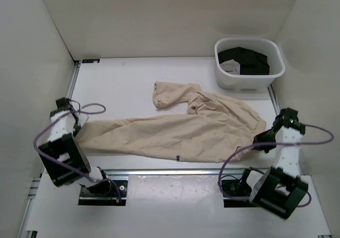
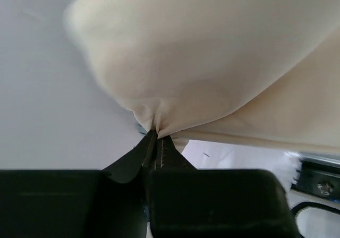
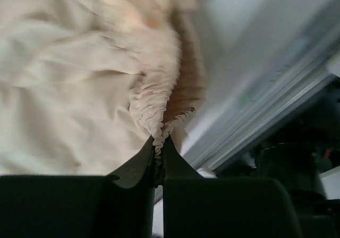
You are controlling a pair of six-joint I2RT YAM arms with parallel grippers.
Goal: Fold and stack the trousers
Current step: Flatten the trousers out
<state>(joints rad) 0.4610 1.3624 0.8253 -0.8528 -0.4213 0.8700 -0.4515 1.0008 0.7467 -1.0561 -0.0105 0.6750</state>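
The waist end of the trousers sits bunched, so next my right gripper should draw back toward the metal bar and release the elastic waist on the table beside it.
The beige trousers lie spread across the middle of the white table, one leg running left along the front, the other bent back toward the middle with its cuff at the rear. A small dark tag shows on the front seam. My left gripper is shut on the left leg's end, the cloth pinched between its fingertips. My right gripper is shut on the gathered elastic waist at the right end.
A white basket with black garments stands at the back right. White walls close in the left, rear and right sides. A metal rail runs along the table's front edge between the arm bases.
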